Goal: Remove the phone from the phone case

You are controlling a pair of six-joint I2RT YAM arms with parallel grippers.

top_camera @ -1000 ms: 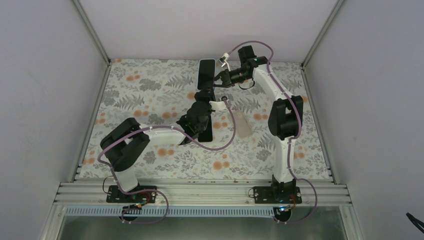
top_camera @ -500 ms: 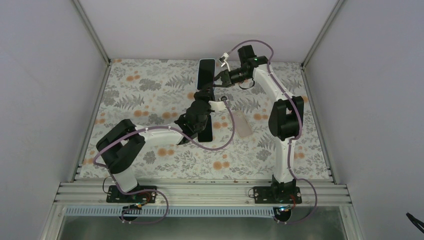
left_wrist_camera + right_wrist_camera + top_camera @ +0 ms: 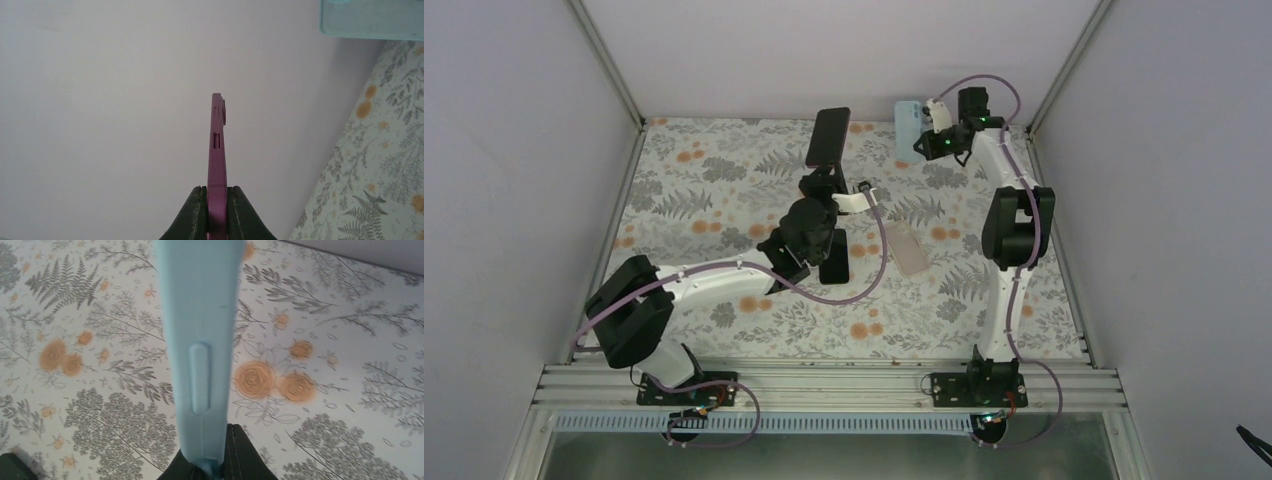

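The light blue case is already off the phone. My right gripper should move back and down onto the open cloth beside the clear pinkish case next.
My left gripper is shut on the lower end of a dark phone with a magenta edge and holds it upright above the table's middle back. In the left wrist view the phone stands edge-on between my fingers. My right gripper is shut on a light blue phone case and holds it at the back right, apart from the phone. In the right wrist view the case rises edge-on from my fingers above the floral cloth. The case also shows in the left wrist view's top right corner.
A clear pinkish case lies flat on the floral table cloth right of centre. A black flat object lies under the left arm's wrist. White walls close the back and sides.
The right gripper pulled away to the back right with the blue case, off the phone. The left arm shifted left and tilted the phone, which now stands free of the case.
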